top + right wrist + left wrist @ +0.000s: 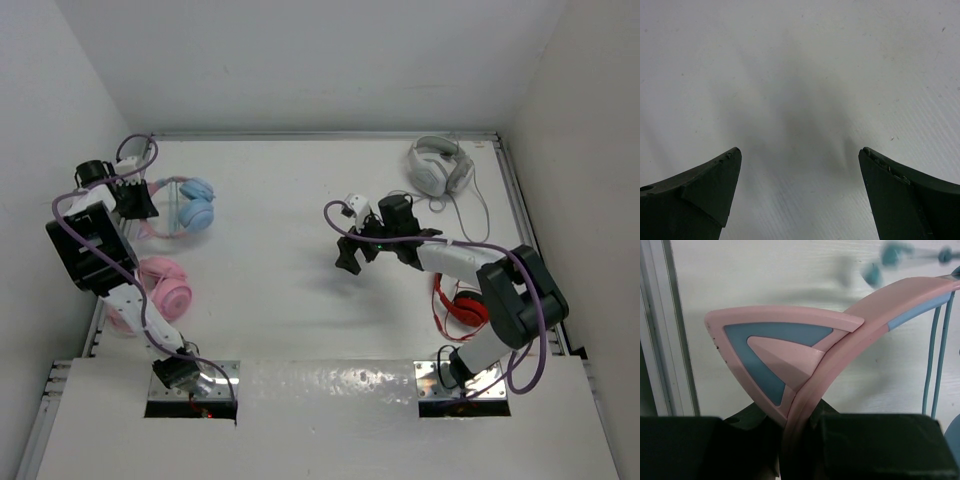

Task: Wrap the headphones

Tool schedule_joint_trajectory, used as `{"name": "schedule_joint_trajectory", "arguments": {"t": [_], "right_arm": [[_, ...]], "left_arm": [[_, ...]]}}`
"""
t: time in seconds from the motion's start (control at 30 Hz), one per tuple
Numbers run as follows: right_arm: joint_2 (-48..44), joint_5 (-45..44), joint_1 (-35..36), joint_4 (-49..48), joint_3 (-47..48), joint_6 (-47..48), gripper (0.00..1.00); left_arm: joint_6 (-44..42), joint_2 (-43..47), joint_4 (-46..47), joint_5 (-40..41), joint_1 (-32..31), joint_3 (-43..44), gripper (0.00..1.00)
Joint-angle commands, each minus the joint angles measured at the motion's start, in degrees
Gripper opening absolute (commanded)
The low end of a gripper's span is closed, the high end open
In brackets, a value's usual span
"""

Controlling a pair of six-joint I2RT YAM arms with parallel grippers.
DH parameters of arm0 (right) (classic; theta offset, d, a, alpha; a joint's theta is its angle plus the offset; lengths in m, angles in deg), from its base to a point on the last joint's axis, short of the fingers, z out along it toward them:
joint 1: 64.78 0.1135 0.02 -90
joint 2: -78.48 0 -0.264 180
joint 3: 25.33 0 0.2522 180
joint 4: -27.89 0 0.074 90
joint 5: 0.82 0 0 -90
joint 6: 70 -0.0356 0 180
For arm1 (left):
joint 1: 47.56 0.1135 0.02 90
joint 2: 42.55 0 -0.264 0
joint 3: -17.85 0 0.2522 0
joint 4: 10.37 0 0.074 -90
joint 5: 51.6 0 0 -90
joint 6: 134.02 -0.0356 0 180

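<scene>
My left gripper lowers toward the metal side bar next and releases the pink headband there, since the bare tabletop beside that bar lies below the gripper's fingers.
The headphones lie at the far left of the table, their two light-blue ear cups side by side and the pink headband pointing left. My left gripper is shut on that headband. Up close, the pink band with its pink-and-blue cat ear runs down between the left gripper's dark jaws. A thin pale-blue cable hangs at the right. My right gripper hovers over the table's middle. In the right wrist view the gripper is open over bare white table, holding nothing.
An all-pink pair lies just in front of the left arm. A white pair with its cable sits at the back right. A red pair lies by the right arm's base. White walls close in the table on three sides.
</scene>
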Motion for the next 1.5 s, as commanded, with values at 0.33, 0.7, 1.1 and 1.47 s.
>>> {"name": "schedule_joint_trajectory", "arguments": {"t": [0.33,0.7,1.1,1.47], "right_arm": [[1.74,-0.82,0.51,-0.27,2.50,1.25,0.99],[2.27,-1.26,0.86,0.52,2.42,1.77,0.99],[1.30,-1.43,0.86,-1.15,1.36,0.98,0.99],[-1.68,-2.04,0.95,-2.73,0.66,-2.00,0.99]], "left_arm": [[2.95,-4.28,4.81,3.77,0.09,3.15,0.00],[6.30,-9.47,9.20,10.18,0.18,4.38,0.00],[4.98,-10.53,10.26,13.00,0.18,4.03,0.62],[6.21,-0.87,8.77,20.82,0.18,2.18,0.77]]}}
